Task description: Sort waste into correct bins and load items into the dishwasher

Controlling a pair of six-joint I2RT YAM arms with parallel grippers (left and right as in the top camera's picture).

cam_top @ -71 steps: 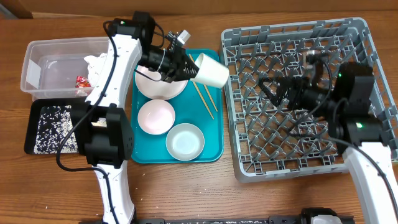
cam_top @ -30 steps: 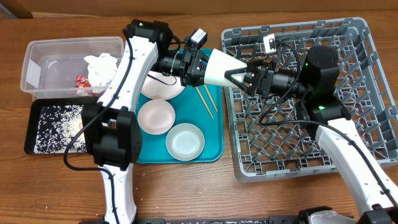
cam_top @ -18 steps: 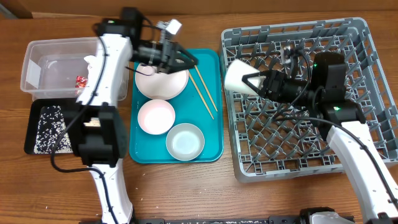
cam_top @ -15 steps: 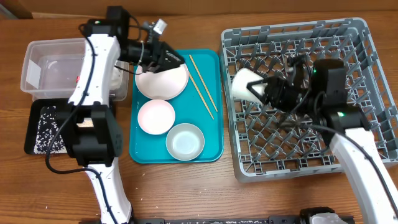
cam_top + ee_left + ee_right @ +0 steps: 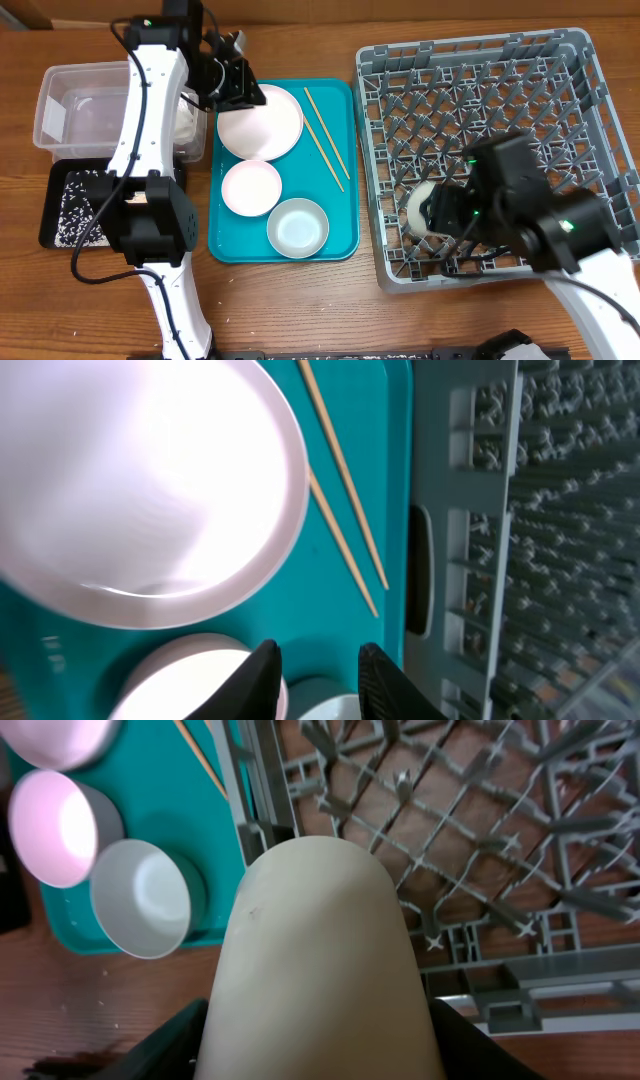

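My right gripper holds the cup. The rack's near corner (image 5: 408,262) by the teal tray (image 5: 340,215) is empty, so next I will lower and draw back there to release it.
My right gripper (image 5: 318,1055) is shut on the small white cup (image 5: 315,940), which hangs over the front-left part of the grey dishwasher rack (image 5: 470,70). In the overhead view the cup (image 5: 422,208) peeks out from under the right arm. My left gripper (image 5: 245,88) hovers at the far-left edge of the white plate (image 5: 262,122); its fingers (image 5: 265,680) stand a little apart with nothing between them. The pinkish bowl (image 5: 251,187), the grey-green bowl (image 5: 298,226) and two chopsticks (image 5: 325,135) lie on the teal tray (image 5: 340,215).
The clear tub (image 5: 70,100) sits at the far left, partly covered by the left arm. In front of it the black tray (image 5: 55,240) holds rice grains (image 5: 75,200). Rows of upright pegs fill the rack.
The cup has passed from the left gripper to the right, which carried it down to the rack's front-left. The left arm has pulled back left over the plate.
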